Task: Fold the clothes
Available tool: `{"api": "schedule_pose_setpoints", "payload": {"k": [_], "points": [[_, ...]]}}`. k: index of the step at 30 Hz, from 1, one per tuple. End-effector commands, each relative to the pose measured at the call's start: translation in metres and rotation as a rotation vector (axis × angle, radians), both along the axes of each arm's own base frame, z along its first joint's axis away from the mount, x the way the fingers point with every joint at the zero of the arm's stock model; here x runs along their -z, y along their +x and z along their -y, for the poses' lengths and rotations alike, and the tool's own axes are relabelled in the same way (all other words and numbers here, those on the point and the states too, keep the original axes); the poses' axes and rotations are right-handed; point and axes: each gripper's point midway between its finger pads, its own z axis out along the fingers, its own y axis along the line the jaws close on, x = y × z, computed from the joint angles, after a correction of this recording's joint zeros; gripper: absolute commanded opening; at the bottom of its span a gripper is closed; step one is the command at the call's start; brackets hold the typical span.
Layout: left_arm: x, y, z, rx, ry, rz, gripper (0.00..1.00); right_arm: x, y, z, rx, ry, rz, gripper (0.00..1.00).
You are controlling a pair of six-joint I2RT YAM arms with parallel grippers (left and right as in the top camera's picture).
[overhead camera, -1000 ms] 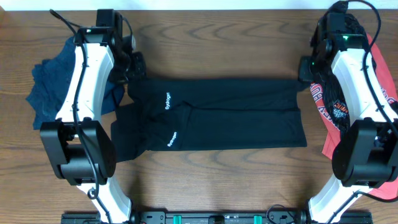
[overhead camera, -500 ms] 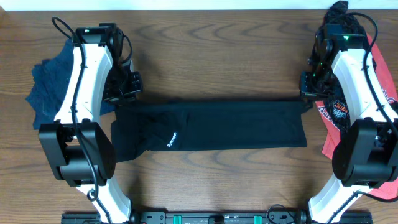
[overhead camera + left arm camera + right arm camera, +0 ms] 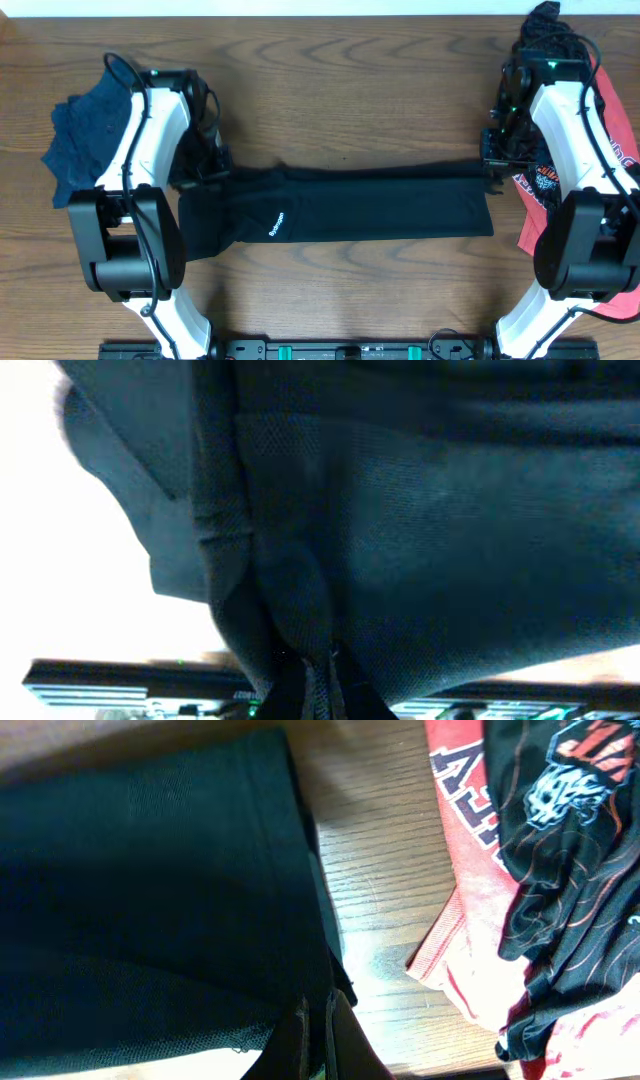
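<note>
My right gripper will next lower the pinched edge of the black pants down toward the wood and let it go, because that cloth still hangs raised above the tabletop.
Black pants (image 3: pixel 370 205) lie across the middle of the table, folded lengthwise, with a small white logo (image 3: pixel 277 224) near the left. My left gripper (image 3: pixel 212 170) is shut on the upper left edge of the pants; in the left wrist view (image 3: pixel 315 670) dark fabric fills the frame and hangs from the jaws. My right gripper (image 3: pixel 492 168) is shut on the upper right edge; the right wrist view (image 3: pixel 318 1020) shows the black cloth (image 3: pixel 150 900) pinched between the fingers above the wood.
A dark blue garment (image 3: pixel 85 135) is heaped at the left behind the left arm. A red and black printed shirt (image 3: pixel 560 190) lies at the right edge, also in the right wrist view (image 3: pixel 530 850).
Both grippers have carried the far edge of the pants toward the front, laying the upper half over the lower half. The garment now shows as a narrower band.
</note>
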Motion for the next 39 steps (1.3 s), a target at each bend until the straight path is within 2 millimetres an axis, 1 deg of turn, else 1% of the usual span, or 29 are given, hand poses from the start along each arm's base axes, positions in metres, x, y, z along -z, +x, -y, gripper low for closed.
{"api": "schedule_pose_setpoints", "payload": {"k": [1, 5, 9, 12, 14, 16, 17, 18, 21, 24, 26, 28, 31, 34, 35, 36, 37, 39], "points": [[0.006, -0.014, -0.005, 0.015, 0.022, -0.026, 0.06, 0.002, -0.006, -0.002, -0.054, -0.016, -0.010, 0.01], [0.018, -0.020, -0.005, 0.015, 0.022, -0.038, 0.06, 0.013, -0.012, -0.002, -0.056, -0.020, -0.029, 0.02], [0.020, -0.020, -0.005, 0.015, 0.022, -0.035, 0.06, 0.021, -0.015, -0.002, -0.055, -0.020, -0.035, 0.01], [0.020, -0.020, -0.005, 0.015, 0.022, -0.035, 0.07, 0.023, -0.018, 0.004, -0.042, -0.060, -0.045, 0.06], [0.019, -0.022, -0.005, 0.016, 0.022, -0.044, 0.07, 0.022, -0.018, 0.010, -0.037, -0.094, -0.048, 0.12], [0.018, -0.025, -0.005, 0.016, 0.022, -0.059, 0.08, 0.022, -0.018, 0.011, -0.038, -0.098, -0.048, 0.19], [0.017, -0.027, -0.005, 0.016, 0.022, -0.066, 0.11, 0.022, -0.018, 0.011, -0.038, -0.097, -0.048, 0.24], [0.016, -0.028, -0.005, 0.016, 0.021, -0.073, 0.12, 0.022, -0.019, 0.011, -0.038, -0.097, -0.053, 0.26], [0.016, -0.028, -0.005, 0.023, 0.019, -0.072, 0.14, 0.021, -0.023, 0.010, -0.038, -0.093, -0.066, 0.30], [0.016, -0.028, -0.005, 0.023, 0.019, -0.069, 0.14, 0.021, -0.023, 0.010, -0.040, -0.092, -0.066, 0.30], [0.015, -0.025, -0.005, 0.023, 0.019, -0.059, 0.14, 0.021, -0.023, 0.008, -0.046, -0.079, -0.070, 0.29], [0.009, -0.018, -0.005, 0.025, 0.019, -0.029, 0.14, 0.023, -0.023, -0.001, -0.073, -0.020, -0.069, 0.28], [-0.006, -0.003, -0.006, 0.025, 0.022, 0.053, 0.14, 0.025, -0.015, -0.017, -0.088, 0.072, -0.033, 0.27], [-0.024, 0.014, -0.006, 0.022, 0.025, 0.167, 0.17, 0.027, -0.006, -0.029, -0.106, 0.139, 0.005, 0.26], [-0.028, 0.017, -0.006, 0.019, 0.026, 0.194, 0.29, 0.027, -0.005, -0.030, -0.107, 0.146, 0.011, 0.26], [-0.031, 0.019, -0.006, 0.018, 0.026, 0.216, 0.50, 0.027, -0.005, -0.031, -0.107, 0.151, 0.013, 0.26], [-0.034, 0.020, -0.006, 0.018, 0.027, 0.232, 0.67, 0.027, -0.005, -0.031, -0.108, 0.151, 0.013, 0.26], [-0.037, 0.023, -0.006, 0.008, 0.028, 0.256, 0.68, 0.027, -0.005, -0.031, -0.113, 0.151, 0.013, 0.26]]}}
